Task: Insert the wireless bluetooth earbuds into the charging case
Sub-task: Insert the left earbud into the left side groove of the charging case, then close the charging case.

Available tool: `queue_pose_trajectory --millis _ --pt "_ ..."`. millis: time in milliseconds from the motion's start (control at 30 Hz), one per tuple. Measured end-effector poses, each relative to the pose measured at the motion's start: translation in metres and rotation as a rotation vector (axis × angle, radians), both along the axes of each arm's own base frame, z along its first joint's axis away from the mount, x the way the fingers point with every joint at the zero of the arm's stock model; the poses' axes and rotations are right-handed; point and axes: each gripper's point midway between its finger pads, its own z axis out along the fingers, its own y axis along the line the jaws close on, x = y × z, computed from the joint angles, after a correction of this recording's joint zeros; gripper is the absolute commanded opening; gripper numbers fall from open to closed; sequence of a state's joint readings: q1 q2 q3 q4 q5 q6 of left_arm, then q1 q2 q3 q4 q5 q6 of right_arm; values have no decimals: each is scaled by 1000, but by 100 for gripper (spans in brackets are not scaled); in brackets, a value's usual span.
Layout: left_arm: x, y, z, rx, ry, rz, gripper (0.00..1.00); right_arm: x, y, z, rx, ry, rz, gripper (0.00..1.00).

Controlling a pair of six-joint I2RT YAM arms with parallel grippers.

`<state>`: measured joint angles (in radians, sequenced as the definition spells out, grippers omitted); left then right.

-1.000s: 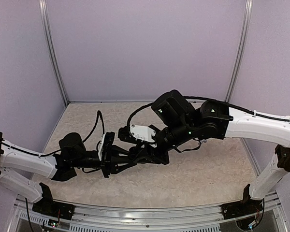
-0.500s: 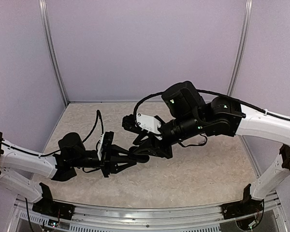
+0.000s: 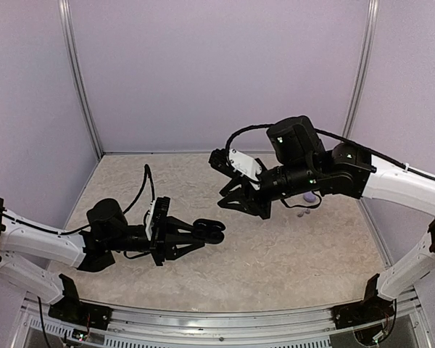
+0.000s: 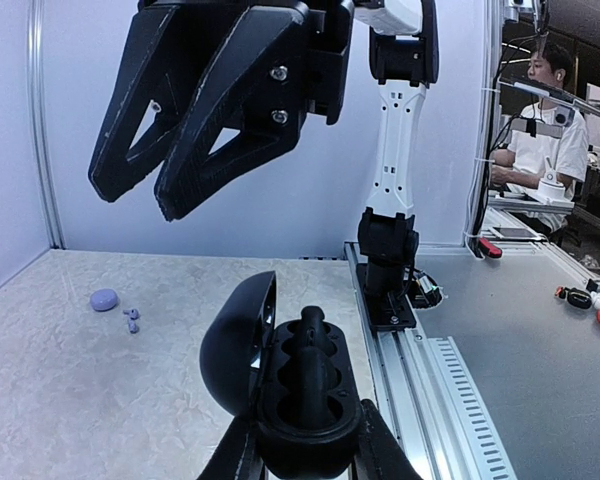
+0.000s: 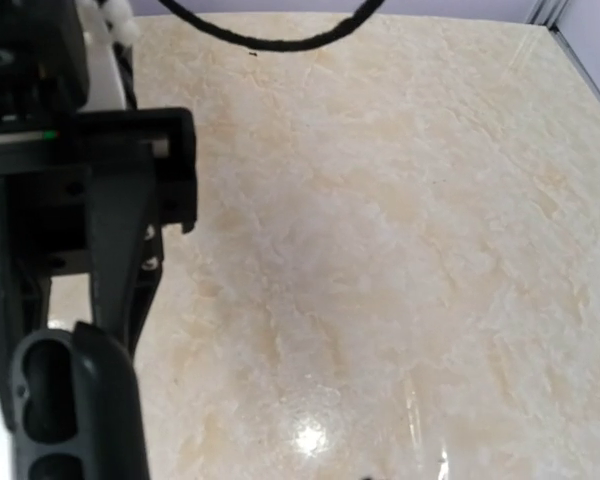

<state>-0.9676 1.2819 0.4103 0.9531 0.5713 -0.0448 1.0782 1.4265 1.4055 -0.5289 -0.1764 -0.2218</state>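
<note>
I need to carry the case outward and down with my left gripper next, onto the clear patch, and release it there, because bare marbled tabletop lies below and outward of my left gripper.
My left gripper (image 3: 206, 232) is shut on an open black charging case (image 4: 305, 385), with its lid (image 4: 238, 340) swung to the left. Black rounded shapes fill its wells; I cannot tell the black earbuds apart from the case. The case also shows in the right wrist view (image 5: 75, 400). My right gripper (image 3: 243, 209) hangs above and beyond the case with its jaws apart and nothing between them. It also fills the top of the left wrist view (image 4: 145, 195). A closed lavender case (image 3: 308, 197) and two lavender earbuds (image 3: 299, 213) lie on the table behind the right wrist, and show far left in the left wrist view (image 4: 131, 320).
Purple walls enclose the marbled table (image 3: 297, 254) on three sides. A metal rail (image 4: 450, 390) runs along the near edge, with the right arm's base (image 4: 385, 260) on it. A black cable (image 5: 280, 40) crosses the top of the right wrist view.
My right arm has risen and drawn back to the right, away from the black case, uncovering the lavender case and earbuds. My left arm has held the case still.
</note>
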Motion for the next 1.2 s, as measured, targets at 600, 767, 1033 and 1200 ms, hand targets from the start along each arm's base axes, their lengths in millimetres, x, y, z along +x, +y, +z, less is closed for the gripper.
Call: queue_pose_trajectory --millis 600,767,1033,1200 --pt "3 -1 3 -5 27 8 10 -24 12 -31 -35 100 130 26" --pt "3 -2 3 -5 38 1 9 -28 11 -33 -35 105 147 26" --pt "6 -2 0 2 55 6 9 -29 9 -28 -22 85 144 30" --pt "17 1 2 -14 75 34 9 -28 -1 -24 4 84 126 50"
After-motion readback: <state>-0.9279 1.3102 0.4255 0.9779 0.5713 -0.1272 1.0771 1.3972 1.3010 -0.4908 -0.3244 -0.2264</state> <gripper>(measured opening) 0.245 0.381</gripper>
